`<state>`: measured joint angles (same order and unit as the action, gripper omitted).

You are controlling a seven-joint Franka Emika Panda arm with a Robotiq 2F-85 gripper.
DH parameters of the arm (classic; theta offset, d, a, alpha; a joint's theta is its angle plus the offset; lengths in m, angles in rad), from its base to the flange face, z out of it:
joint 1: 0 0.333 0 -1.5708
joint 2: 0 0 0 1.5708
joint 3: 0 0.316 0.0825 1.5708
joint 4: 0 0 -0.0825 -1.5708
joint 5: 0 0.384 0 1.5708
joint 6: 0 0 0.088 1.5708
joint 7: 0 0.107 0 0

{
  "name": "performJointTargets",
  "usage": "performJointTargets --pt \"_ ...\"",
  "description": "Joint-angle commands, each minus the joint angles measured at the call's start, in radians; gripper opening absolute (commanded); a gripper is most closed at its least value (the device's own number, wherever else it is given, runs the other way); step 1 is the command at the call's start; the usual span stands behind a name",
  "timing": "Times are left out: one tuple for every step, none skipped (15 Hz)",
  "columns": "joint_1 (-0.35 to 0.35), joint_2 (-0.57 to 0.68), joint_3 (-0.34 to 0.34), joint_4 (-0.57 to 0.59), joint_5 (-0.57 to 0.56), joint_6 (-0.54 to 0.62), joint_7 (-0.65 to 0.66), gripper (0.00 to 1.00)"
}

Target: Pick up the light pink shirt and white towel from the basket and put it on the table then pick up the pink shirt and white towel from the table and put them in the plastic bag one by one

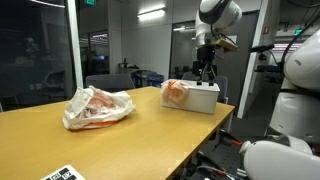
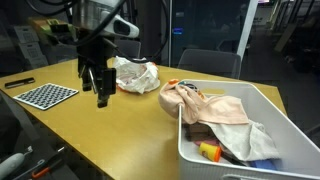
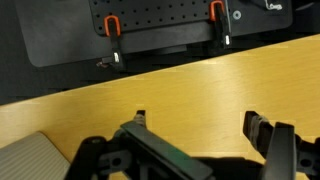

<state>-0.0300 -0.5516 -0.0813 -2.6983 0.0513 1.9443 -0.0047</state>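
Observation:
My gripper moves outward over bare tabletop and onto the raised fold of pink cloth [image 2: 181,95] next, since it hangs over the basket's corner, outward of my gripper.
The white basket [image 2: 262,98] stands on the tan table [image 2: 110,135], and shows in both exterior views [image 1: 200,100]. The light pink shirt [image 2: 200,103] lies in it and hangs over its corner [image 1: 175,92]. A paler cloth, apparently the white towel [image 2: 262,143], lies deeper in the basket. The wrinkly plastic bag [image 1: 97,108] with red print rests further along the table [image 2: 135,74]. My gripper [image 2: 101,98] hangs over bare tabletop near the table's edge by my mount, a little apart from both bag and basket. In the wrist view it [image 3: 200,125] is open, with only table wood between the fingers [image 3: 262,128].
A checkerboard card [image 2: 45,95] lies near the table's edge beyond the gripper. Small yellow and blue items [image 2: 208,151] sit at the basket's bottom. Black chairs [image 1: 108,82] stand along the far side. A pale ribbed surface [image 3: 25,158] shows at the wrist view's lower left.

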Motion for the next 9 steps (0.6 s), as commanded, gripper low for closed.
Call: performJointTargets --pt "-0.006 0.144 0.026 0.085 -0.040 0.134 -0.019 1.00" --pt "-0.012 0.179 0.034 0.108 -0.064 0.194 -0.013 1.00" --pt "-0.017 0.223 0.037 0.142 -0.094 0.239 -0.012 1.00" --pt "-0.021 0.260 0.038 0.174 -0.122 0.278 -0.014 1.00" --pt "-0.031 0.292 0.043 0.202 -0.165 0.327 0.001 1.00" --pt "-0.044 0.324 0.053 0.236 -0.224 0.366 0.025 1.00" --pt "-0.049 0.354 0.055 0.266 -0.263 0.387 0.038 1.00" --pt "-0.051 0.385 0.053 0.293 -0.289 0.402 0.041 1.00" --pt "-0.053 0.418 0.050 0.316 -0.315 0.426 0.047 1.00"
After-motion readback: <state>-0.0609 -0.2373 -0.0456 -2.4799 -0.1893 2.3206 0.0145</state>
